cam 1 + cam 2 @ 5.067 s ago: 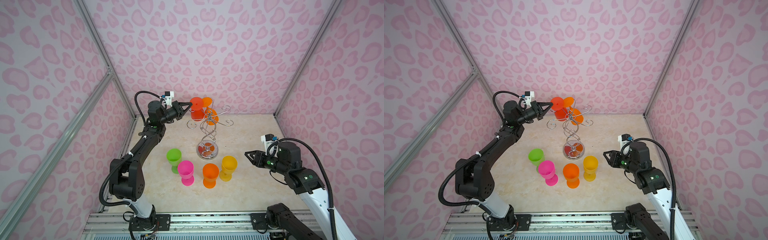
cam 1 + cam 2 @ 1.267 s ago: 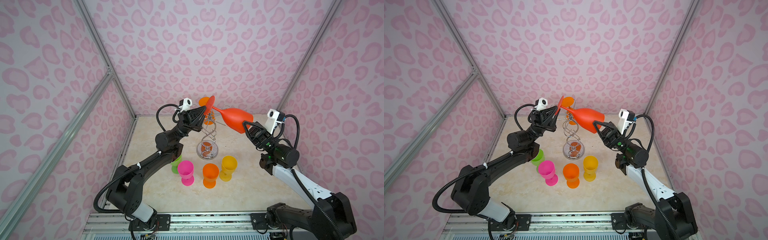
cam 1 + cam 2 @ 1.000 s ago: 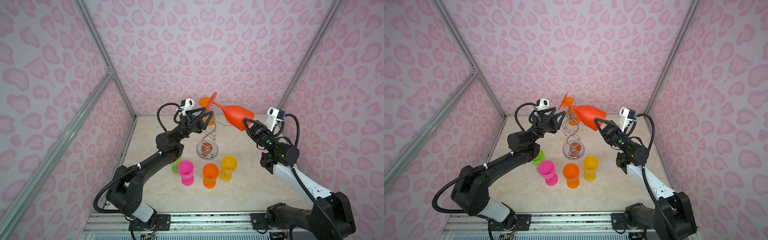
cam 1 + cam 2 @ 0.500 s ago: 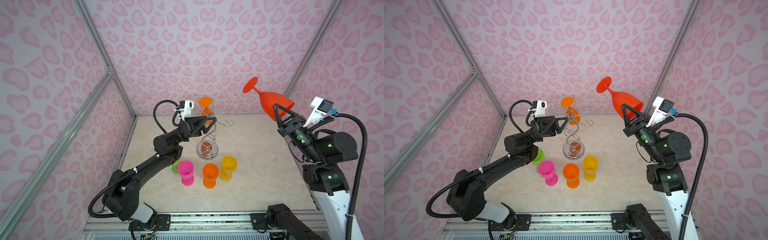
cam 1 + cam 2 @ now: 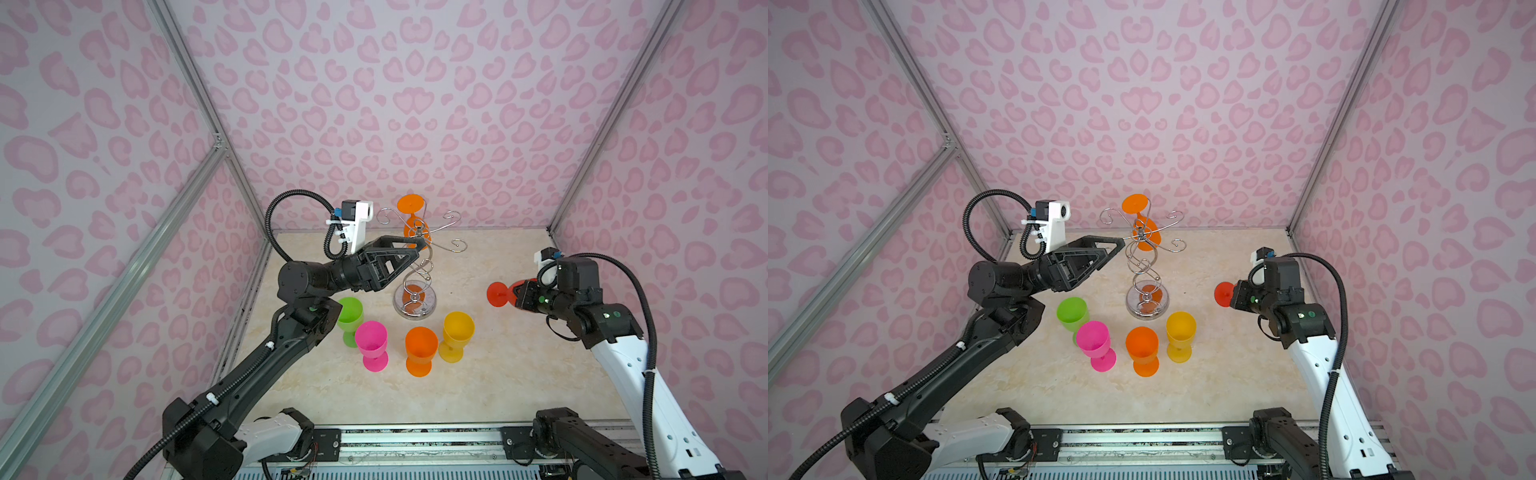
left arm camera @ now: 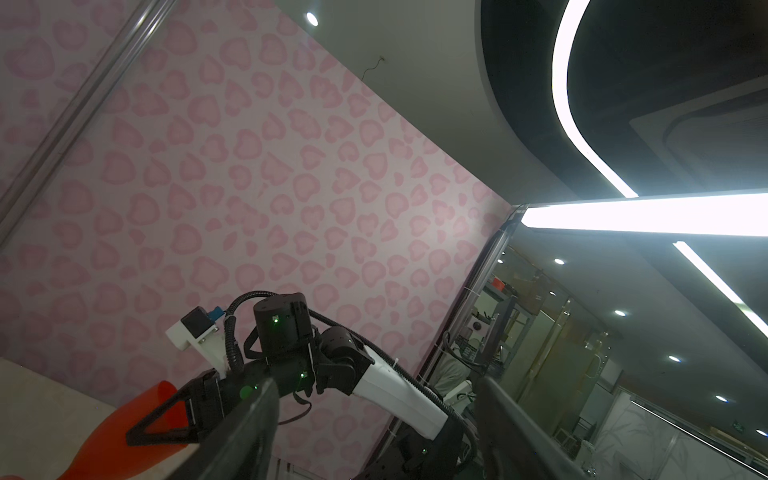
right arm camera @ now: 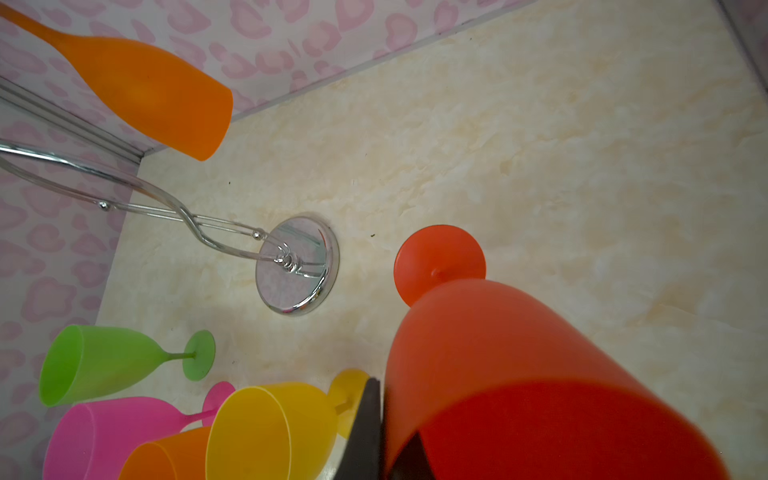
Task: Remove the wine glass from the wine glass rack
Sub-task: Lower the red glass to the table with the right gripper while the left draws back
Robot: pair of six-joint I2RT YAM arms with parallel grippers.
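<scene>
My right gripper will next swing down toward the bare table beside the yellow glass and tilt to release there, because the red wine glass's foot points sideways.
The chrome wine glass rack stands mid-table, its round base mirrored. One orange wine glass hangs upside down from its curled arms. My right gripper is shut on the rim of a red wine glass, low over the table to the right of the rack, foot pointing toward the rack. My left gripper is open and empty beside the rack's top.
Several plastic glasses stand in front of the rack: green, pink, orange, yellow. Pink patterned walls close in the left, back and right. Bare table lies under the right arm.
The right arm carried the red glass from beside the rack's top up to the right, then down low over the table. The left gripper opened wider and stayed by the rack.
</scene>
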